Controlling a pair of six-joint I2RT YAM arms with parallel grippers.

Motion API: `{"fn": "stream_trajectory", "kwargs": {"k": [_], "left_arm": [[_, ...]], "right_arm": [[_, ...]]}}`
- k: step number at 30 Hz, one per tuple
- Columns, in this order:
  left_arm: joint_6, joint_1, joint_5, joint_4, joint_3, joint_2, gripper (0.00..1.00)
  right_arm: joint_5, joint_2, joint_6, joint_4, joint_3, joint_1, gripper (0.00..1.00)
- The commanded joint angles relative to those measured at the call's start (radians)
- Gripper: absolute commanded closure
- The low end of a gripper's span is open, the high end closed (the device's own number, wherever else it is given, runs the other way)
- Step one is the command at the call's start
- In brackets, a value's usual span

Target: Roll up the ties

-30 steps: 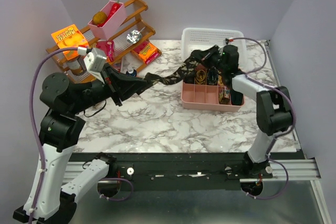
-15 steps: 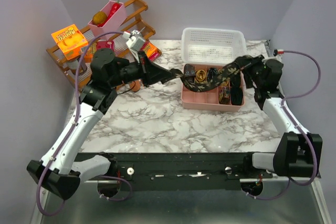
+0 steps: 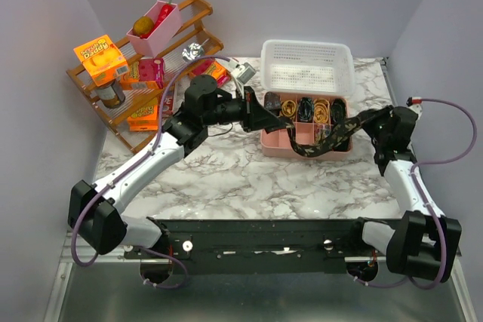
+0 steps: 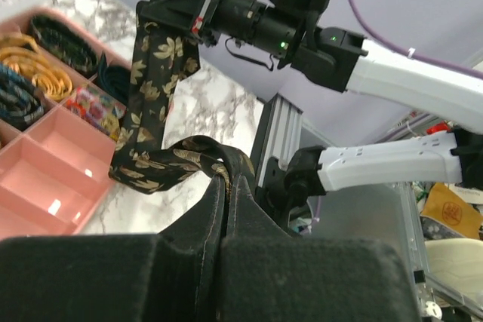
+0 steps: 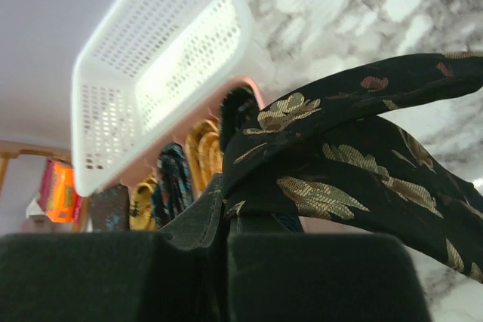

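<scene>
Next, my right gripper moves back and down to the bare marble before the tray and releases the tie's end, as the tie hangs over the pink tray.
A black tie with gold leaf pattern point(image 3: 326, 140) hangs slack between my two grippers, over the front of the pink divided tray point(image 3: 302, 149). My left gripper point(image 3: 262, 116) is shut on one end at the tray's left side; in the left wrist view the tie point(image 4: 154, 107) loops up from my shut jaws point(image 4: 226, 180). My right gripper point(image 3: 368, 121) is shut on the other end, right of the tray; in the right wrist view the tie point(image 5: 343, 152) folds over my jaws point(image 5: 230, 213). Several rolled ties point(image 3: 289, 106) fill the tray's back compartments.
A white mesh basket point(image 3: 306, 51) stands behind the pink tray. A wooden rack point(image 3: 121, 111) with snack boxes, a jar and a pink bin point(image 3: 155, 28) is at the back left. The table is white marble point(image 3: 226, 171).
My left arm has swung right, up to the pink tray. My right gripper has pulled back to the right. The tie, earlier stretched across the table, now sags between them at the tray.
</scene>
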Motion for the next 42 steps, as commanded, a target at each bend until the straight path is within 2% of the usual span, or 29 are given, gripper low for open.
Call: {"fn": "stream_trajectory", "kwargs": {"k": [1, 6, 10, 14, 17, 23, 26, 34, 39, 42], "left_arm": [[0.008, -0.008, -0.09, 0.025, -0.093, -0.046, 1.0], [0.058, -0.004, -0.206, -0.123, -0.159, -0.151, 1.0], [0.058, 0.015, -0.256, -0.183, -0.211, -0.235, 1.0], [0.038, 0.045, -0.252, -0.193, -0.247, -0.286, 1.0], [0.046, 0.07, -0.247, -0.223, -0.25, -0.316, 1.0], [0.012, 0.092, -0.186, -0.188, -0.28, -0.329, 1.0], [-0.004, 0.092, -0.16, -0.147, -0.302, -0.326, 1.0], [0.025, 0.092, -0.114, -0.162, -0.308, -0.33, 1.0], [0.049, 0.093, -0.144, -0.219, -0.311, -0.368, 1.0], [0.058, 0.098, -0.17, -0.245, -0.305, -0.387, 1.0]], "right_arm": [[-0.007, 0.063, -0.017, -0.052, -0.079, -0.007, 1.0], [-0.098, 0.13, 0.039, -0.027, -0.171, -0.007, 1.0], [-0.113, 0.091, 0.06, -0.007, -0.274, -0.007, 1.0], [-0.083, -0.052, 0.056, -0.022, -0.316, -0.007, 0.99], [-0.075, -0.077, 0.04, -0.096, -0.294, -0.009, 1.0], [-0.083, -0.12, 0.034, -0.136, -0.294, -0.018, 1.0], [-0.081, -0.163, 0.034, -0.199, -0.281, -0.022, 1.0], [-0.083, -0.33, -0.01, -0.387, -0.227, -0.027, 1.0], [-0.116, -0.429, 0.01, -0.421, -0.316, -0.027, 1.0], [-0.185, -0.43, 0.039, -0.411, -0.388, -0.027, 0.99]]}}
